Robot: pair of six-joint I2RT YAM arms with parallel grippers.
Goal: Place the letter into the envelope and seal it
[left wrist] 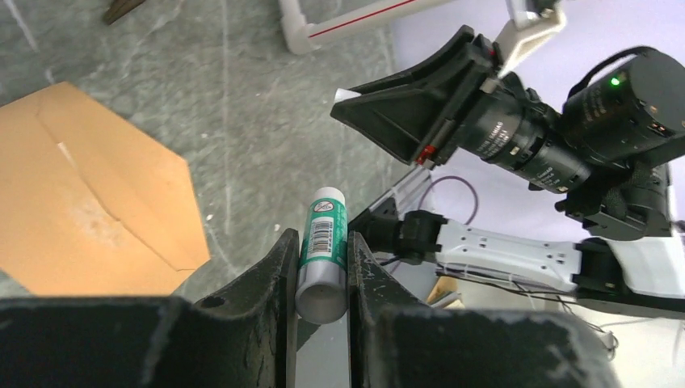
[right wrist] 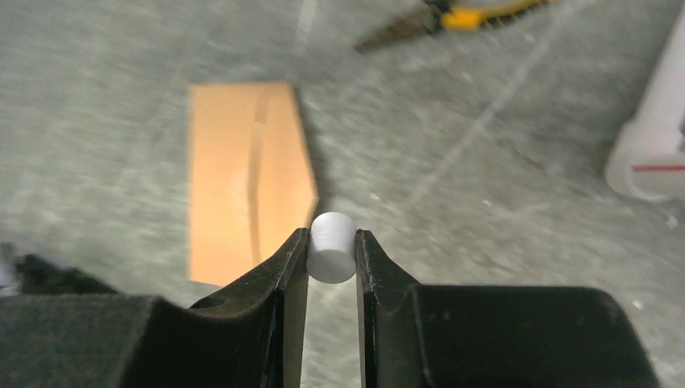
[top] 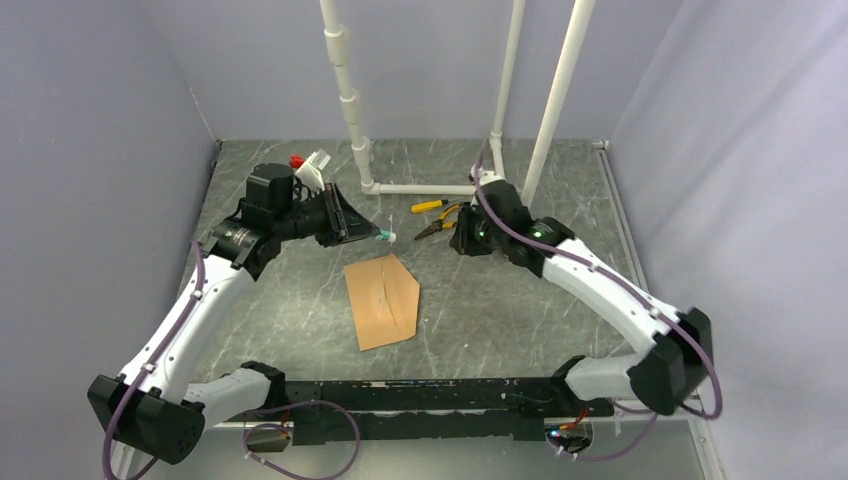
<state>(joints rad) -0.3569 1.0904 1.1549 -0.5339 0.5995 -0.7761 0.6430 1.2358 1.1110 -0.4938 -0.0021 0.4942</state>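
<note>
My right gripper lowers the white cap [right wrist: 331, 249] next onto the bare tabletop [right wrist: 447, 210] below it, beside the pointed flap, and releases it there, clear of envelope and pliers.
The brown envelope [top: 380, 300] lies flat mid-table, its pointed flap toward the right; it also shows in the left wrist view [left wrist: 89, 202] and the right wrist view [right wrist: 242, 178]. No separate tan letter sheet is in view. My left gripper [top: 374, 235] is above the envelope's far edge, shut on a green and white glue stick [left wrist: 327, 214], uncapped end away from the wrist camera. My right gripper [top: 462, 240] is to the right of the envelope, off the table, shut on a small white cap [right wrist: 331, 249].
Yellow-handled pliers [top: 435, 215] lie behind the envelope, near the right gripper. A white pipe frame [top: 420, 188] stands at the back. A small red and white object [top: 310, 165] sits behind the left wrist. Grey walls close in both sides.
</note>
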